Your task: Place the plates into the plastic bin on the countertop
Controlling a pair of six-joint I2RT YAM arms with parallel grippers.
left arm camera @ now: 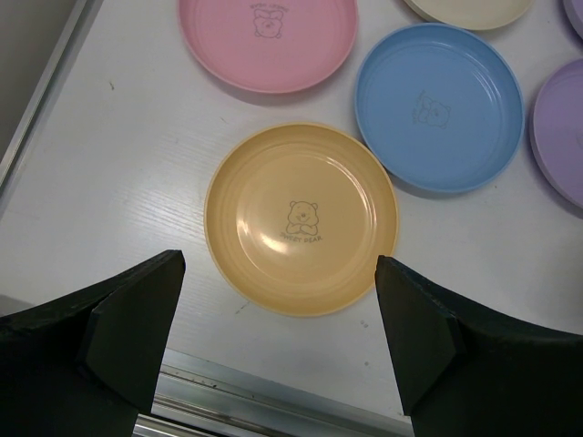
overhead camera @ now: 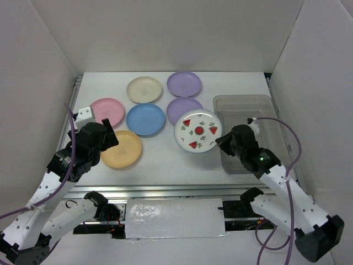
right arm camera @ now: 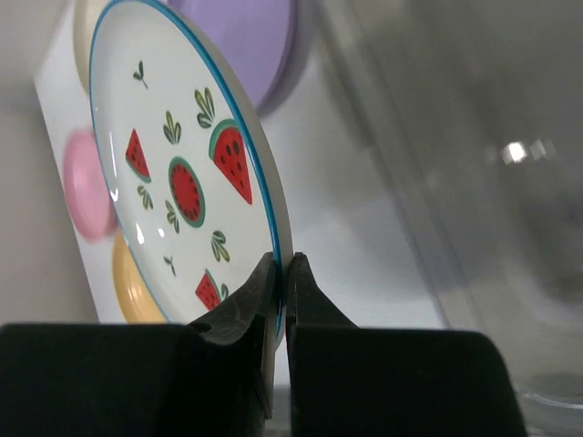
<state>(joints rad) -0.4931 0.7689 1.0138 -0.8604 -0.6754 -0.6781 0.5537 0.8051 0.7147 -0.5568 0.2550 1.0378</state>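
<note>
My right gripper holds the white plate beside the bin, so next I will move it to the right in the top view, over the empty bin, and then down.
My right gripper [overhead camera: 220,140] is shut on the rim of the white plate with red fruit prints [overhead camera: 197,131], holding it tilted above the countertop just left of the clear plastic bin [overhead camera: 245,102]; the pinch shows in the right wrist view [right arm camera: 283,273]. My left gripper [overhead camera: 113,136] is open and empty, hovering over the near edge of the yellow-orange plate [overhead camera: 122,149], which lies flat between its fingers in the left wrist view [left arm camera: 301,218]. The pink [overhead camera: 108,110], blue [overhead camera: 145,118], cream [overhead camera: 144,89] and two lilac plates [overhead camera: 184,83] [overhead camera: 182,106] lie on the countertop.
White walls enclose the countertop [overhead camera: 165,160] on three sides. A metal rail [overhead camera: 165,190] runs along its near edge, close under my left fingers. The bin stands at the right, against the right wall, and looks empty.
</note>
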